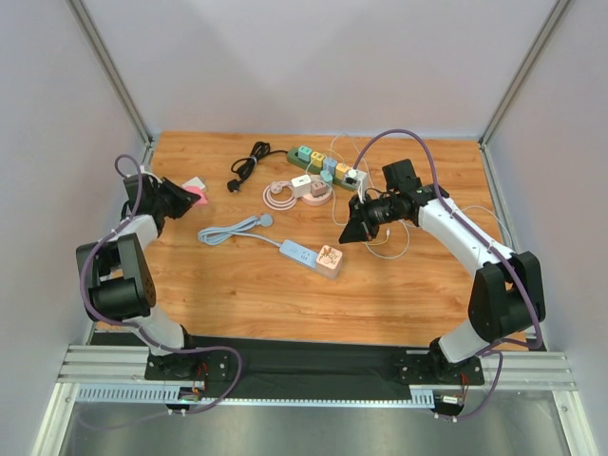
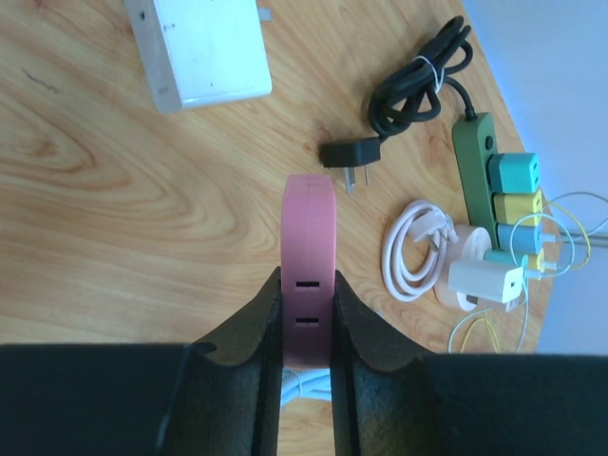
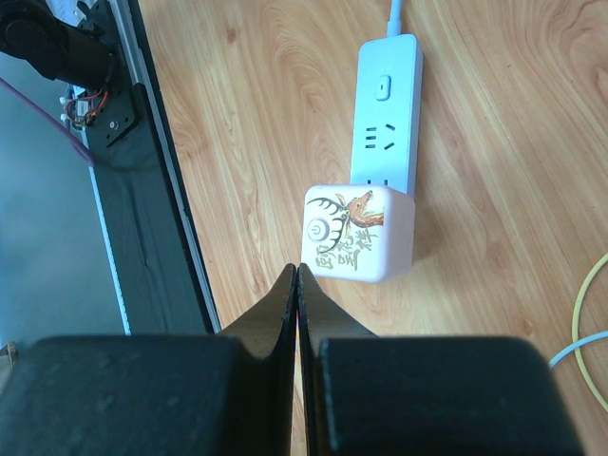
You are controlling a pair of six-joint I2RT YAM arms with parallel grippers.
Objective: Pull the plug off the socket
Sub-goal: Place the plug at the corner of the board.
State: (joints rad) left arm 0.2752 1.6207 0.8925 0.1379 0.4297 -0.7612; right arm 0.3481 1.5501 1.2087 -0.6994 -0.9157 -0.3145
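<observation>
The wood beside the coiled black cable is empty, so the left gripper will next move outward past the white plug adaptor [image 2: 198,47] and lower the pink socket block [image 2: 309,256] there.
My left gripper [image 2: 307,275] is shut on a pink socket block [image 2: 309,256] with two slots in its face, held above the table at the far left [image 1: 198,197]. A white plug adaptor [image 2: 198,47] with its prongs showing lies loose on the wood just beyond it [image 1: 194,182]. My right gripper [image 3: 297,271] is shut and empty, hovering just short of a pale cube plug with a deer drawing [image 3: 357,231]. That cube sits plugged into the end of a light blue power strip [image 3: 385,104], mid-table [image 1: 299,253].
A green power strip [image 1: 323,166] with several coloured plugs lies at the back. A coiled black cable [image 1: 247,163] and a coiled white cable [image 1: 278,197] with a white charger [image 1: 306,185] lie near it. Thin yellow and blue wires [image 1: 385,249] trail by the right arm.
</observation>
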